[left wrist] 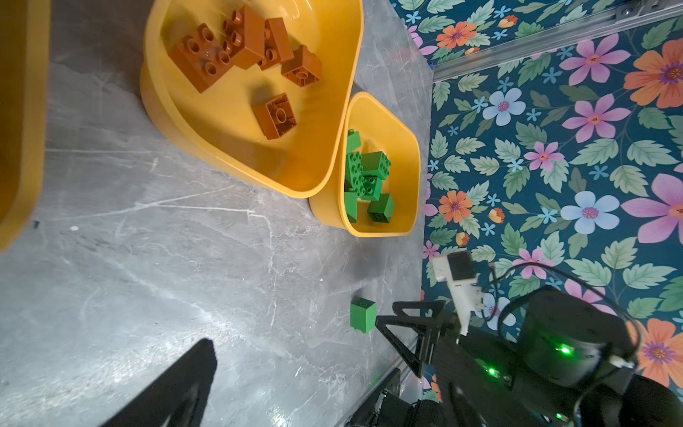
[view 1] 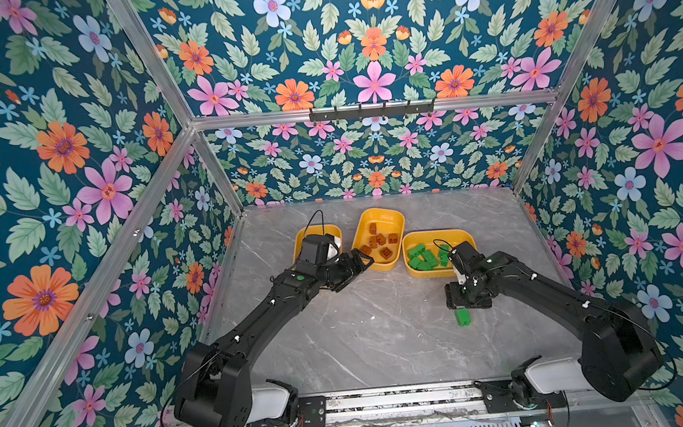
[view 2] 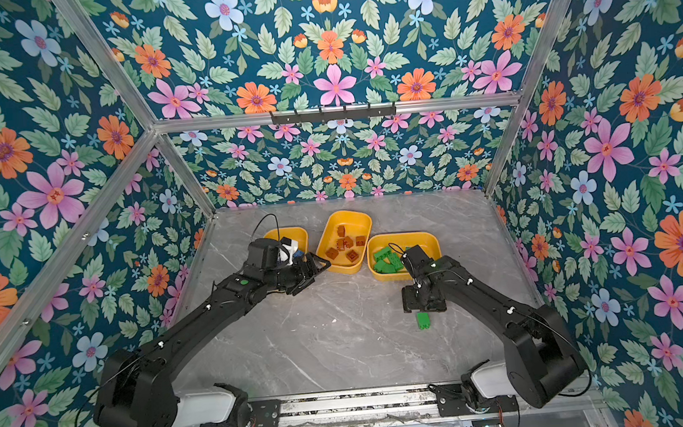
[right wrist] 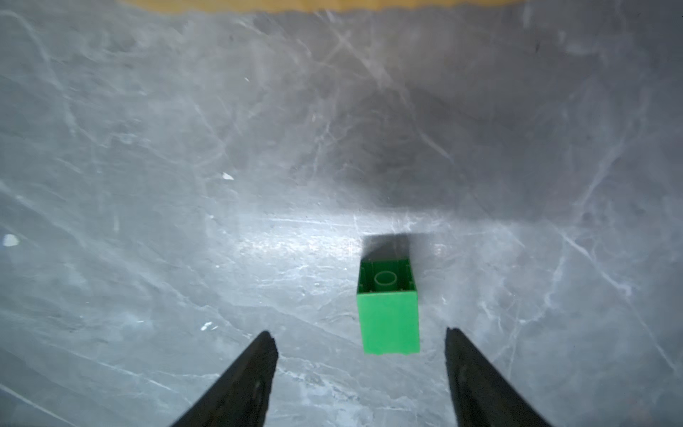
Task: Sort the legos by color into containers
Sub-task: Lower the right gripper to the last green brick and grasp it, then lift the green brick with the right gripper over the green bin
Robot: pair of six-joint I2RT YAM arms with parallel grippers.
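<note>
Next, my right gripper lowers its open fingers around the sides of the green lego point(view 1: 463, 318) point(right wrist: 388, 318) and closes, since the lego lies below, within the fingers' gap.
One green lego point(right wrist: 388, 314) lies on its side on the grey table point(view 1: 383, 336), apart from the containers. My right gripper point(right wrist: 360, 332) is open just over it. The lego sits ahead of the fingertips point(right wrist: 452, 336), touching neither. Both top views show this gripper point(view 1: 468, 305) pointing down, just behind the lego point(view 1: 463, 317) point(view 2: 423, 320). The middle container point(view 1: 377, 213) holds brown legos point(left wrist: 236, 48). The right container point(view 1: 412, 238) holds green legos point(left wrist: 364, 177). My left gripper point(view 1: 357, 271) is open and empty beside the middle container. Its wrist hides most of the left container point(view 1: 304, 236).
A speck of blue point(view 2: 299, 253) shows in the left container behind the left wrist camera. The three containers stand close together at the back of the table. Flowered walls point(view 1: 581, 204) close in the sides and back, and a metal rail point(view 1: 387, 398) runs along the front.
</note>
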